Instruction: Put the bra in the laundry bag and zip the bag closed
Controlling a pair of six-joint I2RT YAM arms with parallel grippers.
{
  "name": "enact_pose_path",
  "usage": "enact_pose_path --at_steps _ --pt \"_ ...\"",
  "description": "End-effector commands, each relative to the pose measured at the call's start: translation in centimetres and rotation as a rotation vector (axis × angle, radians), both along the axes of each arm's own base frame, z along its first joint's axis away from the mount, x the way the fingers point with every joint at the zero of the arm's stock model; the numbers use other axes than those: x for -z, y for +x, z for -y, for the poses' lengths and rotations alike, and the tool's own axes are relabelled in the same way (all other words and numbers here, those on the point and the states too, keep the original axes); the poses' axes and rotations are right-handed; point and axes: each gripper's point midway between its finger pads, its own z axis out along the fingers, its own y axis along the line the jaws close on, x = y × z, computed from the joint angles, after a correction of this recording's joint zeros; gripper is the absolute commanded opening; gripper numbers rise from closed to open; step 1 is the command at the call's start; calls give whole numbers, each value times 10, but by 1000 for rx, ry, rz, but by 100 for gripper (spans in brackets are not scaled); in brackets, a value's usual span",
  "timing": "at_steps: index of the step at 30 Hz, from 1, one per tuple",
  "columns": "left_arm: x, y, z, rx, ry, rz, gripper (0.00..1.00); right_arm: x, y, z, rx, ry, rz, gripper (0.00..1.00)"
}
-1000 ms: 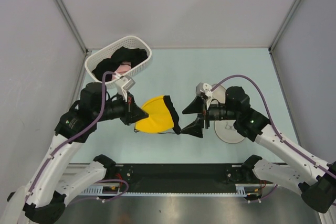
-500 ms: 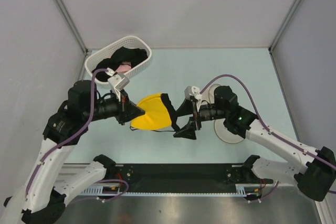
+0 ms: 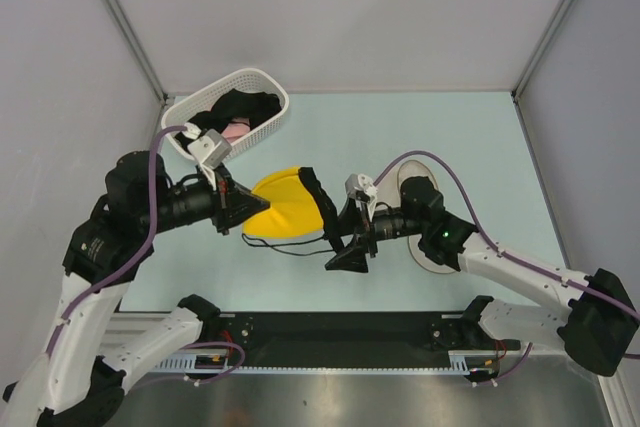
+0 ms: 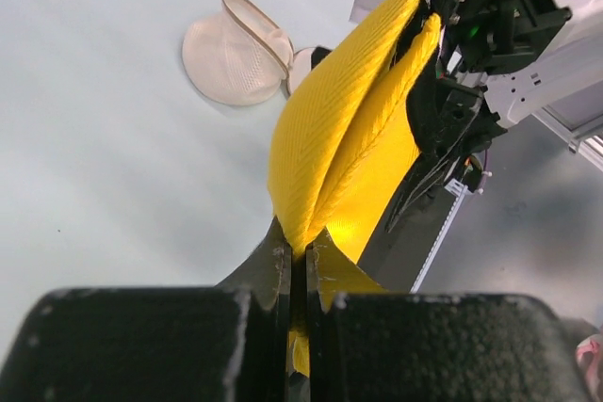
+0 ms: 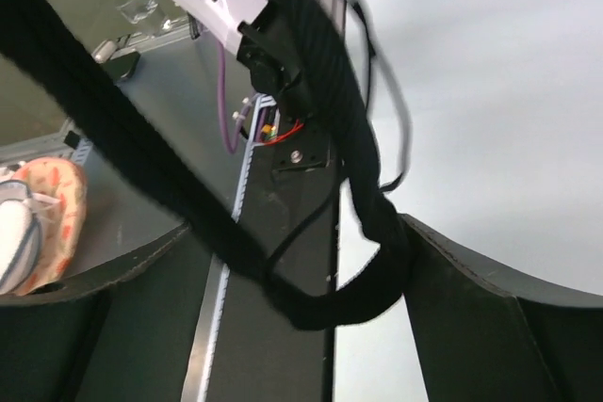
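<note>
I will lower my left gripper next, to its right in the top view, to release the bra, because bare tabletop by the base bar is below it on that side.
The yellow bra hangs folded above the table between my two grippers, its black trim and straps at its right end. My left gripper is shut on the bra's left edge; in the left wrist view its jaws pinch the yellow fabric. My right gripper is open at the bra's right end. In the right wrist view a black band loops between its spread fingers and touches one. The cream mesh laundry bag lies open on the table under my right arm and also shows in the left wrist view.
A white slotted basket with black and pink garments stands at the back left, close behind my left wrist. Grey walls close in the table on three sides. The black base rail runs along the near edge.
My left gripper has risen with the bra. My right arm has moved to the left, its open gripper staying at the bra's black end.
</note>
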Motion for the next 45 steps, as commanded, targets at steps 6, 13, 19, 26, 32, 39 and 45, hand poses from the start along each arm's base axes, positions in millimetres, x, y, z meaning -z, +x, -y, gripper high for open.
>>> enact_pose_path --at_steps 6,13,19,26,32,39,45 --pt "-20 3 0 2 -9 68 0 -15 -22 4 -22 90 -19 67" --pt "-7 16 -7 -72 25 50 0 -13 -31 0 10 44 -109 0" --pt "85 50 16 -139 63 -168 0 4 -45 3 136 -101 -318 0" --pt "169 63 22 -286 41 -303 0 66 -17 25 469 -309 -721 0" --pt "218 38 51 -195 -38 -421 0 75 -12 19 497 -284 -864 1" --pt "254 22 70 -99 -20 -505 0 83 8 2 467 -291 -878 6" --pt "271 21 81 -34 -11 -534 0 109 32 -13 462 -332 -903 11"
